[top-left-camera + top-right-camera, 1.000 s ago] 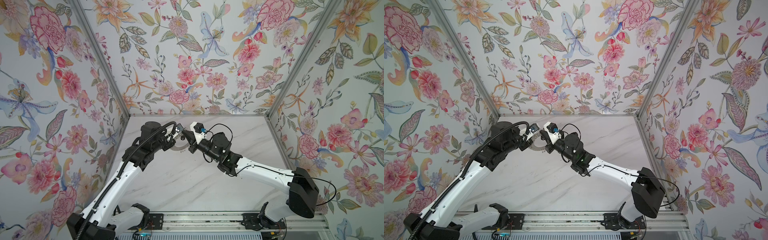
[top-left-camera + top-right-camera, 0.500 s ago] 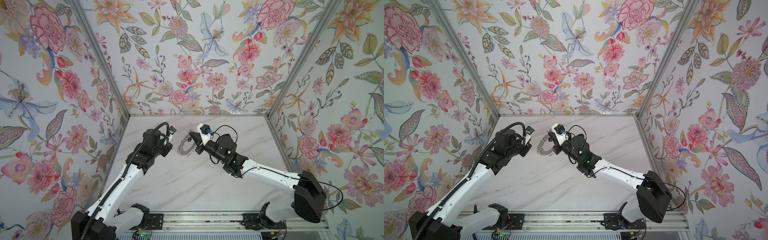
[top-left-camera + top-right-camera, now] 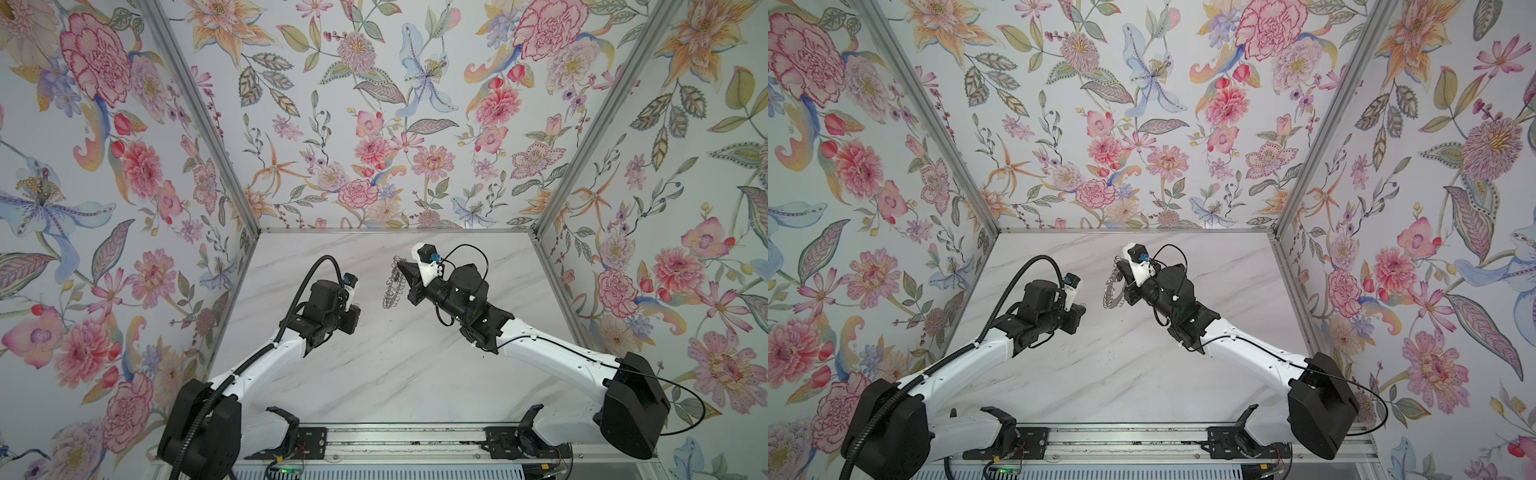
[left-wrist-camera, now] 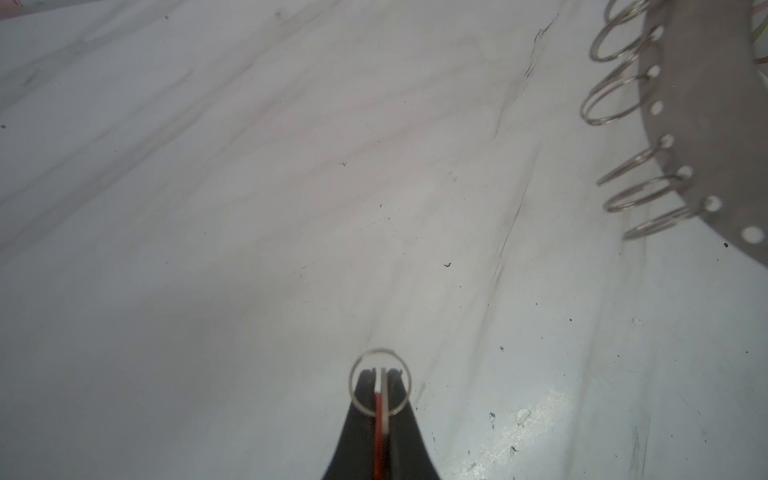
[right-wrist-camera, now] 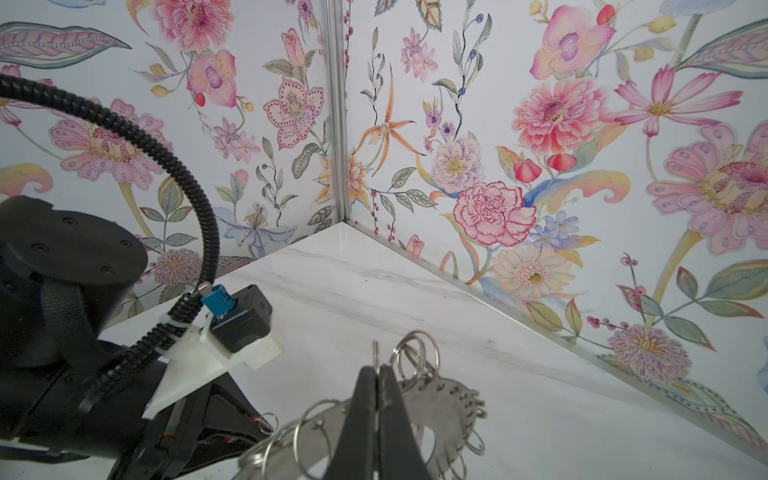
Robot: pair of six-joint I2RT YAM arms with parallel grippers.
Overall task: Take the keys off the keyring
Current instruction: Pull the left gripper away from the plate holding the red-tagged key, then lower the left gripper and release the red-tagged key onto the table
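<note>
I will lower my left gripper to the bare marble below it next and release the orange-red key fob (image 4: pixel 378 419), because the fob is clear of the keyring.
The keyring (image 3: pixel 392 286) (image 3: pixel 1112 289) is a flat silver disc rimmed with wire loops, held on edge above the marble table. My right gripper (image 5: pixel 377 370) (image 3: pixel 401 264) is shut on it at the rim, where one loop sticks out past the tips. My left gripper (image 4: pixel 381 374) (image 3: pixel 353 318) is shut on an orange-red key fob (image 4: pixel 378 419), with a pale strip beside it and a small split ring (image 4: pixel 380 353) at the fingertips. It is to the left of the keyring (image 4: pixel 706 124), apart from it. In the right wrist view the left gripper (image 5: pixel 257 424) sits beside the keyring (image 5: pixel 449 399).
The white marble table (image 3: pixel 374 374) is boxed in by floral walls (image 3: pixel 374 124) on three sides with metal corner posts (image 3: pixel 249 216). A mounting rail (image 3: pixel 395 453) runs along the near edge. The left arm's black cable hose (image 5: pixel 166 166) arches beside the keyring.
The two grippers were together at the keyring. My left gripper has moved down with the fob, and my right gripper has carried the keyring to the right.
</note>
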